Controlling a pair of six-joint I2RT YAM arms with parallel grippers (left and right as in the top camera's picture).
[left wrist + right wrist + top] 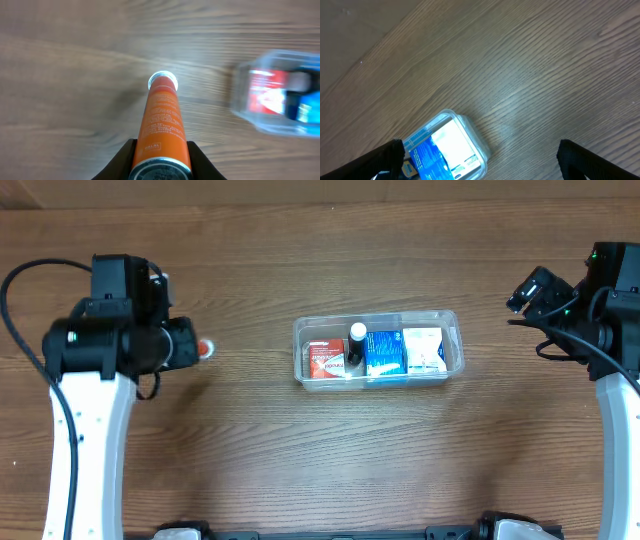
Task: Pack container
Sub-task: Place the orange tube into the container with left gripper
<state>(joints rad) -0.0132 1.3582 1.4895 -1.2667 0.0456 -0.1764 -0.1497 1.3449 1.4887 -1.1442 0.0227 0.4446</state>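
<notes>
Next, my left gripper turns and swings over a gap [355, 366] [292, 105] by the dark bottle between the red and blue boxes, then lowers the orange tube in.
The clear plastic container [455, 332] sits at the table's middle. It holds a red box [324, 359], a small dark bottle with a white cap [356, 345], a blue box [384, 352] and a white box [424, 349]. My left gripper [161, 162] is shut on an orange tube with a white cap [161, 120], left of the container [240, 95]; the tube's tip shows in the overhead view [205, 349]. My right gripper [479, 157] is open and empty, at the far right, with the container's end [482, 145] below it.
The wooden table [320, 460] spreads all around the container. My left arm [95, 410] stands at the left and my right arm [615, 400] at the right edge.
</notes>
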